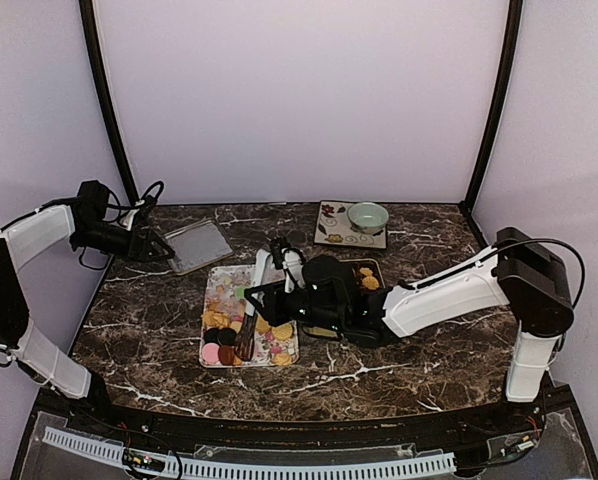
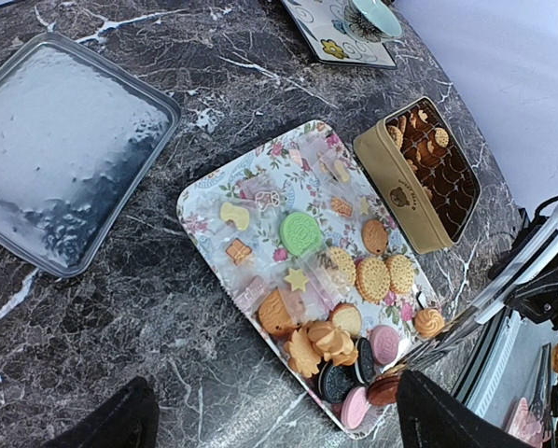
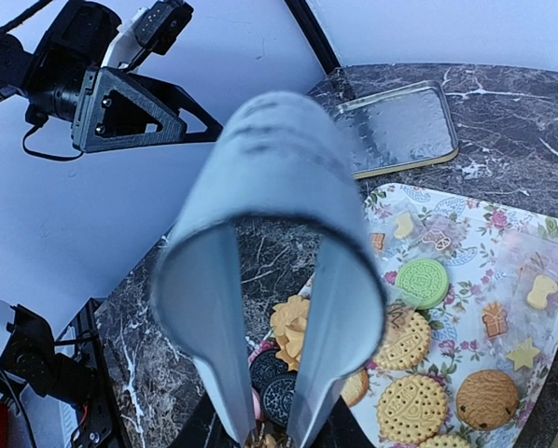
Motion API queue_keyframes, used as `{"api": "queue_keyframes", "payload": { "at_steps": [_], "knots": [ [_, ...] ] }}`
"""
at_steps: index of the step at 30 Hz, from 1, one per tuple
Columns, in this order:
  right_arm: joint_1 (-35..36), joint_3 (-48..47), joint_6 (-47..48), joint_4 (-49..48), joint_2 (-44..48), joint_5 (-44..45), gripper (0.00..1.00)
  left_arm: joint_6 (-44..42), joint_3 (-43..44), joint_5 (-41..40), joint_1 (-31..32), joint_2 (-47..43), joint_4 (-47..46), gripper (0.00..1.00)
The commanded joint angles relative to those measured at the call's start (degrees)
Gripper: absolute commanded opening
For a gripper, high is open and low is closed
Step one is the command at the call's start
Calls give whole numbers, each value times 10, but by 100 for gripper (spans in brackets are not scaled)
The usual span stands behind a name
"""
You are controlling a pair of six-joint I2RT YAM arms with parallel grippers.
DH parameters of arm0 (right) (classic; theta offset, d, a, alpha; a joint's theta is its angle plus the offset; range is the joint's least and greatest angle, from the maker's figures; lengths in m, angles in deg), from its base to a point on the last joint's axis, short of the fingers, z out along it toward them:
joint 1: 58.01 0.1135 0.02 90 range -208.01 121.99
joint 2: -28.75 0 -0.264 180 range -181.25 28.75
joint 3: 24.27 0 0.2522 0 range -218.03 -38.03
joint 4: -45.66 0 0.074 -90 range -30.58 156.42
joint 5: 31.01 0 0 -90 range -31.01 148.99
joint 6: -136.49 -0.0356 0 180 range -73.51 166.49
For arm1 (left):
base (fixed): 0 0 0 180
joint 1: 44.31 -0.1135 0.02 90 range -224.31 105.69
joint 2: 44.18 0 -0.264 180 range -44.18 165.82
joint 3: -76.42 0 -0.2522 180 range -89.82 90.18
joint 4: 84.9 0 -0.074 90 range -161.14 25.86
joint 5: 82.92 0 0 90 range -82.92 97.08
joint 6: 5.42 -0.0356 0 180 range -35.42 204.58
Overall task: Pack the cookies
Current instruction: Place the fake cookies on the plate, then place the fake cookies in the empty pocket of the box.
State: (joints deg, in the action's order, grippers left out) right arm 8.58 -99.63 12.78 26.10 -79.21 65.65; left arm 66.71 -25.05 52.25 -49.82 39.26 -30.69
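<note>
The right gripper rises, moves to the right in the top view over the tin's far part (image 1: 362, 269) and releases next, since the gold tin has empty sections.
The cookies (image 1: 224, 330) (image 2: 372, 275) (image 3: 410, 406) lie loose on a flowery tray (image 1: 219, 280) (image 2: 204, 201) (image 3: 466, 210): tan rounds, a green disc, pink ones and dark sandwich ones. My right gripper (image 1: 256, 300) (image 3: 279, 434) is shut on metal tongs (image 1: 246, 335) (image 2: 503, 289) (image 3: 270, 159). The tongs' tips point down at the tray's near-left corner, beside a brown cookie (image 2: 383, 390); I cannot tell whether they hold it. My left gripper (image 1: 154, 247) (image 2: 279, 429) hangs open and empty over the table left of the tray. A gold tin (image 1: 364, 275) (image 2: 400, 187) holds several cookies.
The tin's lid (image 1: 199, 245) (image 2: 64, 149) (image 3: 400, 121) lies upside down at the back left. A pale green bowl (image 1: 367, 215) (image 2: 377, 14) stands on a patterned mat (image 1: 329, 235) at the back. The right arm stretches across the table's right half.
</note>
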Motion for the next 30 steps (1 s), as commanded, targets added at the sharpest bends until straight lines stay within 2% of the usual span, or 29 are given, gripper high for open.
{"api": "queue_keyframes", "payload": {
  "at_steps": [1, 8, 16, 20, 24, 30],
  "knots": [
    [-5, -14, 11, -18, 12, 10, 3, -10, 12, 5, -4, -15, 15, 91],
    [-24, 1, 88, 62, 109, 26, 0, -10, 16, 4, -4, -16, 17, 91],
    [-85, 45, 160, 165, 238, 16, 0, -8, 15, 7, -3, -15, 17, 91],
    [-109, 48, 241, 225, 292, 46, 0, -10, 16, 6, -3, -15, 19, 91],
    [-126, 45, 332, 277, 313, 94, 0, -10, 15, 9, -3, -14, 18, 91],
    [-142, 33, 393, 311, 298, 85, 0, -11, 13, 11, -4, -15, 19, 91]
  ]
}}
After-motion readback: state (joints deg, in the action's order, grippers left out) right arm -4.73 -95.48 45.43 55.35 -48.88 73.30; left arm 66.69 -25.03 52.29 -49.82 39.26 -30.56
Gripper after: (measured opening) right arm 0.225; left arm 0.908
